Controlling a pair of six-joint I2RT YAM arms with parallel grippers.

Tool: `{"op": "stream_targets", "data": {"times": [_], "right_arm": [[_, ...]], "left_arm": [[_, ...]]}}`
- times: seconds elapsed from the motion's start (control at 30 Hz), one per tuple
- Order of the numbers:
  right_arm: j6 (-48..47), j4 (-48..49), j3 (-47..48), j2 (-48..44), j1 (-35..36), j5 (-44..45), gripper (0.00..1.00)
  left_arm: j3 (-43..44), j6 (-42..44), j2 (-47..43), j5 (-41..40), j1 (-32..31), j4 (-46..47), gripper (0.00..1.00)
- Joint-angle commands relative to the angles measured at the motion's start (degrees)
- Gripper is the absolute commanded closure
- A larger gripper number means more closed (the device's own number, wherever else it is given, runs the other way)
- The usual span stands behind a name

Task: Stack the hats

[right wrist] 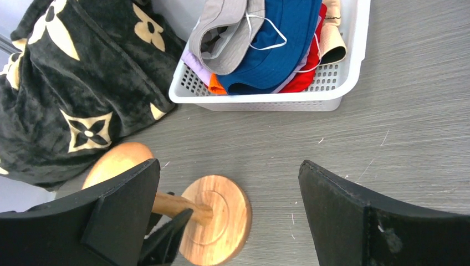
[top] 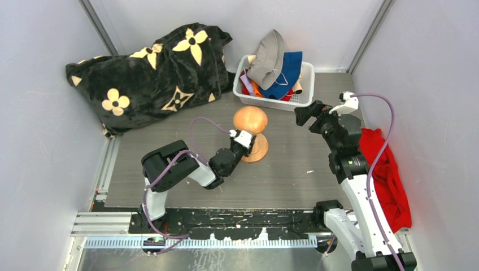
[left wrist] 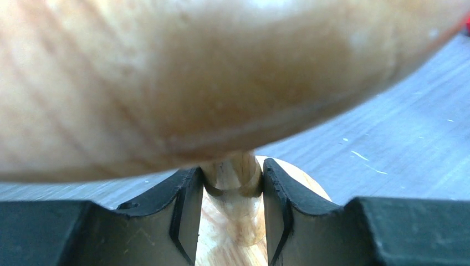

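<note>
The left gripper slides the hat stand it holds slightly away from my base and toward the flowered blanket next, then opens off the hat stand's stem.
The hats lie piled in a white basket (top: 308, 84) at the back: a grey hat (top: 268, 56) on top of a blue hat (top: 287, 73). The right wrist view shows the grey hat (right wrist: 227, 33), the blue hat (right wrist: 277, 44), and edges of orange (right wrist: 216, 84), lilac (right wrist: 194, 61), red (right wrist: 305, 77) and cream (right wrist: 332, 44) hats. My left gripper (top: 240, 148) is shut on the stem (left wrist: 233, 183) of a wooden hat stand (top: 250, 118) at mid-table. My right gripper (top: 305, 113) is open and empty, in front of the basket.
A large black blanket with cream flowers (top: 152, 73) fills the back left. A plain red cloth (top: 387, 175) lies along the right wall beside my right arm. The stand's round base (right wrist: 219, 219) rests on the grey table.
</note>
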Motion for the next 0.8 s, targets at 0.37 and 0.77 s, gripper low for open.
{"op": "stream_targets", "data": {"times": [0.37, 0.77], "right_arm": [[-0.13, 6.79, -0.17, 2.12, 0.28, -2.30, 0.00], [0.85, 9.96, 1.12, 6.03, 0.30, -5.55, 0.00]], "left_arm": [[0.74, -2.56, 2.13, -1.15, 9.35, 2.91, 0.65], [-3.36, -4.68, -1.35, -3.06, 9.33, 2.83, 0.25]]}}
